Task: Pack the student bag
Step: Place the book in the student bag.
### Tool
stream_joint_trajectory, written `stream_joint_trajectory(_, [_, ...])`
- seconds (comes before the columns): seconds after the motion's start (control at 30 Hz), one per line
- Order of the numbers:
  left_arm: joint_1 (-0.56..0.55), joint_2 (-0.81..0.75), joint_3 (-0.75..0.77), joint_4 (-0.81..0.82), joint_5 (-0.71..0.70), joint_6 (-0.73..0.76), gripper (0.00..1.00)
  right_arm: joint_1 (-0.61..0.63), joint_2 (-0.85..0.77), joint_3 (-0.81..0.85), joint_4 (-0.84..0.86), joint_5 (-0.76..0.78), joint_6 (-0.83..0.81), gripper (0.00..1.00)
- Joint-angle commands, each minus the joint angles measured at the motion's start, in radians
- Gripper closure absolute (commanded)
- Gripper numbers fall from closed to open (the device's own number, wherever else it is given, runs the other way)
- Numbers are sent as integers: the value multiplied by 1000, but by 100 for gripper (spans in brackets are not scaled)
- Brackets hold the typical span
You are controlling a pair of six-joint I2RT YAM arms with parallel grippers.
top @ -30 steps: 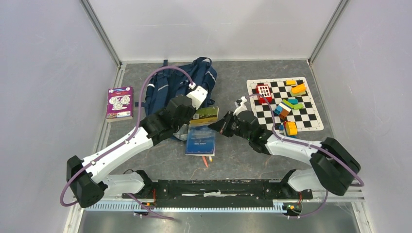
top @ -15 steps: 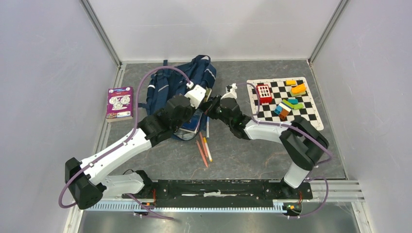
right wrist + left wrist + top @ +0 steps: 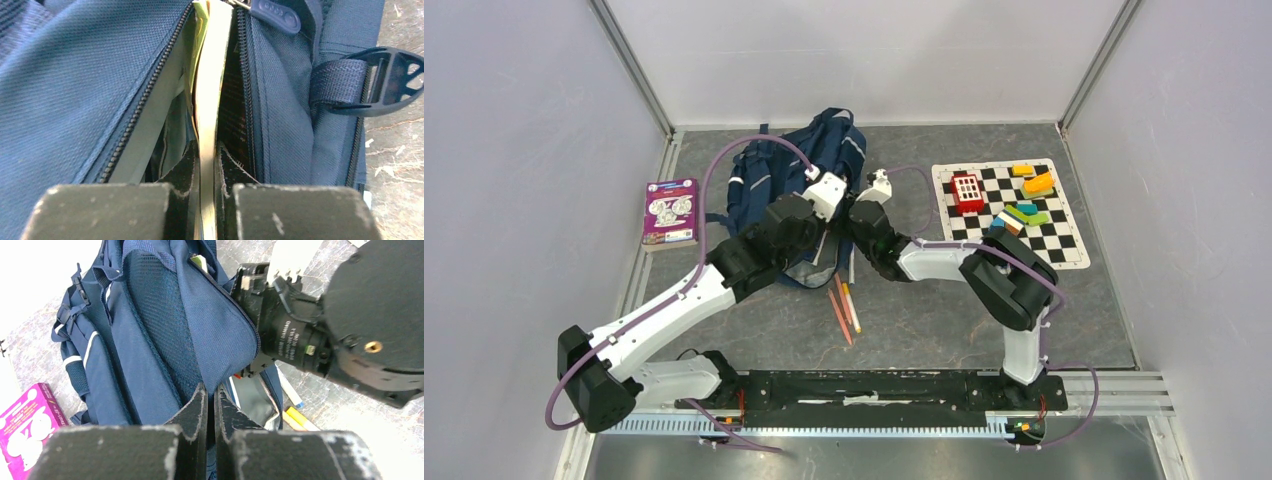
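Note:
The book already stands down between the zip edges, so I need to move the back panel's edge (image 3: 825,228) (image 3: 214,386) a little toward the chequered mat with my left gripper and then open that gripper.
The navy student bag (image 3: 754,185) lies at the back left of centre, its main zip open. My left gripper (image 3: 822,240) is shut on the edge of the bag's back panel and holds the opening apart; in the left wrist view its jaws (image 3: 211,395) pinch the blue fabric (image 3: 150,340). My right gripper (image 3: 846,225) is shut on a thin book (image 3: 210,75) and holds it edge-on inside the bag's opening (image 3: 75,75). The book's green corner (image 3: 200,261) shows above the zip. Most of the book is hidden in the bag.
Coloured pencils (image 3: 844,310) lie on the table just in front of the bag. A purple box (image 3: 670,212) lies at the left edge. A chequered mat (image 3: 1064,245) with several coloured blocks is at the right. A strap buckle (image 3: 385,80) lies beside the opening.
My right gripper has carried the book from above the front end of the bag back and left into the opening. The pencils under it now show. My left gripper kept its hold.

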Motion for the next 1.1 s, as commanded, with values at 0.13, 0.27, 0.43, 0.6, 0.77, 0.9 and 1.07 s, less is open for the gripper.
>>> stream_joint_trajectory(0.13, [-15,-57,25,122,88,-54,98,-8,99,117,133,141,-23,85])
stream_joint_trajectory(0.27, [-14,-56,25,118,83,-53,98,-6,81,81,136,157,-29,60])
stream_joint_trajectory(0.43, [-15,-51,27,115,79,-58,98,-7,18,2,135,187,-51,37])
stream_joint_trajectory(0.6, [-12,-40,33,109,64,-66,98,-7,-97,-141,138,221,-40,30])
stream_joint_trajectory(0.77, [2,-4,56,84,56,-90,98,-8,-239,-309,172,218,-52,24])
stream_joint_trajectory(0.9, [4,26,67,71,83,-141,98,-8,-385,-436,147,211,-61,21])
stream_joint_trajectory(1.07, [3,38,80,57,143,-158,71,-15,-618,-561,45,282,-177,16])
